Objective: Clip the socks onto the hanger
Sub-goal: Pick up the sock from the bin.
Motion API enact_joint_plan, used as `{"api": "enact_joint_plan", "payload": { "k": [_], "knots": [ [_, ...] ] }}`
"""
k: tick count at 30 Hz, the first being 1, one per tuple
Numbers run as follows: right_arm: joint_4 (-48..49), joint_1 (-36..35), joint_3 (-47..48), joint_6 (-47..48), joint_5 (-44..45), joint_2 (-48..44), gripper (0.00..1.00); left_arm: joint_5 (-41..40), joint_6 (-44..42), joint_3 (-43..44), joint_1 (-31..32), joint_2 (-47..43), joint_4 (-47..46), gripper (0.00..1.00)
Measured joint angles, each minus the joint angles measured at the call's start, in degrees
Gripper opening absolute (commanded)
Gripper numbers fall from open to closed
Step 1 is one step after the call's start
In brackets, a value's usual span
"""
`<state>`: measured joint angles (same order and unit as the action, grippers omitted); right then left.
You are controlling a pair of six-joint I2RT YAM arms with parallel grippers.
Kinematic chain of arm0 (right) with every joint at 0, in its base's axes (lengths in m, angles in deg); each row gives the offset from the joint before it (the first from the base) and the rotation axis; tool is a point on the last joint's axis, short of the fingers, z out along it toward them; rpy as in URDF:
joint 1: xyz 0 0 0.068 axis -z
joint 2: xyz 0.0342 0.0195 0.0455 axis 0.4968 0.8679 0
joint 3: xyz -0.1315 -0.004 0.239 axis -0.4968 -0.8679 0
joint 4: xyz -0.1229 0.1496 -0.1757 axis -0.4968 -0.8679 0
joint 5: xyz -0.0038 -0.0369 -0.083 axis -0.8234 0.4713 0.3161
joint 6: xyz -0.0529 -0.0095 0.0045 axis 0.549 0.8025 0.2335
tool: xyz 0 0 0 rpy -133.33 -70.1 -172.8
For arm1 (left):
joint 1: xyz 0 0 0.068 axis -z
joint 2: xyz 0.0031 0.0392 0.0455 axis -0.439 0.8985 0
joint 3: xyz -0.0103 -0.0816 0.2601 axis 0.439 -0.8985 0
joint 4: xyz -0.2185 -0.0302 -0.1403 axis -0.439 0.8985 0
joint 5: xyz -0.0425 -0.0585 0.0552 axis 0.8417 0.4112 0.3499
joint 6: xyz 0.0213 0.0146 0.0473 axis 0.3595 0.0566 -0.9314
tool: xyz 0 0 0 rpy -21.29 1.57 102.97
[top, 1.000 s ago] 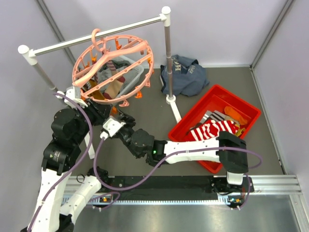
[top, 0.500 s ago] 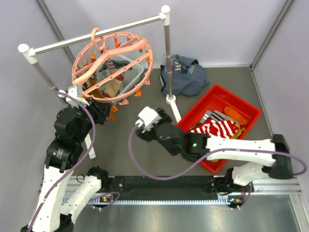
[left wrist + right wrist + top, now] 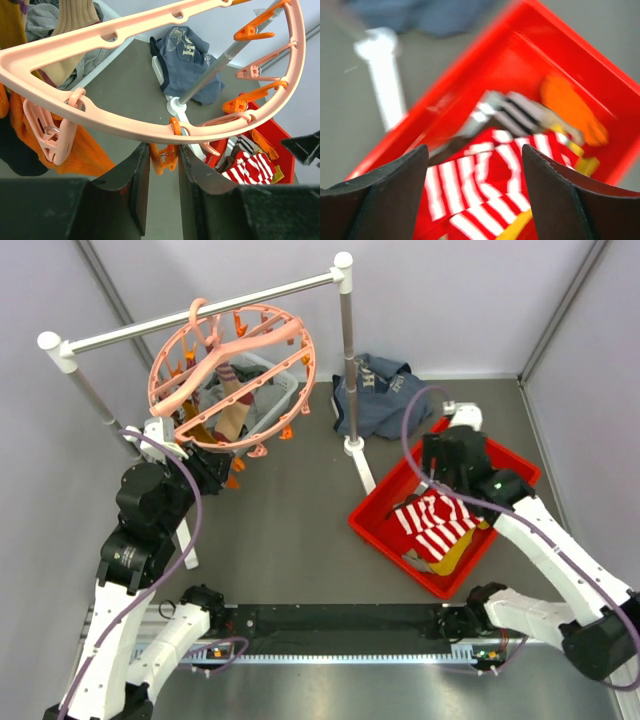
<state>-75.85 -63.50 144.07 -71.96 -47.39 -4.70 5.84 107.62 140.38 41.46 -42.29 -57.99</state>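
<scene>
I should next lower my right gripper's open fingers toward the right in the wrist view, onto the uncovered cloth of the orange sock [image 3: 574,111].
The salmon-pink ring hanger [image 3: 200,340] hangs tilted from the white rail. Socks [image 3: 235,405] hang clipped inside it. My left gripper [image 3: 164,159] is shut on an orange clip peg [image 3: 165,155] under the ring's rim [image 3: 125,127]; in the top view it [image 3: 215,468] is at the ring's lower edge. An orange sock [image 3: 75,145] hangs at the left. My right gripper [image 3: 475,165] is open and empty above a red-and-white striped sock [image 3: 485,180] in the red bin [image 3: 450,100]; in the top view it [image 3: 450,475] is over the bin [image 3: 385,525] and the sock [image 3: 435,520].
A white-and-grey rail stand [image 3: 345,350] holds the hanger, its foot [image 3: 355,448] next to the bin. A navy garment [image 3: 385,390] lies behind the post. A white basket [image 3: 270,380] sits under the hanger. The bin also holds orange [image 3: 570,105], yellow and dark striped socks.
My right arm has swung from beside the hanger at the left across to the red bin, its open gripper now over the striped sock. My left gripper has stayed at the peg.
</scene>
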Motion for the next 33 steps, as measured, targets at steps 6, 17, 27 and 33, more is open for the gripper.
{"api": "enact_joint_plan", "payload": {
  "k": [6, 17, 27, 33],
  "knots": [
    [2.01, 21.77, -3.34, -2.16, -7.93, 4.28, 0.66, -0.04, -0.63, -0.09, 0.00, -0.04, -0.15, 0.00],
    [9.90, 34.49, 1.79, -0.63, -14.62, 29.70, 0.49, -0.20, -0.72, -0.33, 0.00, -0.79, -0.39, 0.00],
    [13.16, 41.77, 2.75, 0.59, -20.65, 38.84, 0.45, -0.22, -0.74, -1.11, 0.00, -1.16, -1.20, 0.00],
    [14.34, 42.84, 2.75, 1.20, -22.71, 40.83, 0.15, -0.20, -0.72, -1.22, 0.00, -1.16, -1.29, 0.00]
  ]
}}
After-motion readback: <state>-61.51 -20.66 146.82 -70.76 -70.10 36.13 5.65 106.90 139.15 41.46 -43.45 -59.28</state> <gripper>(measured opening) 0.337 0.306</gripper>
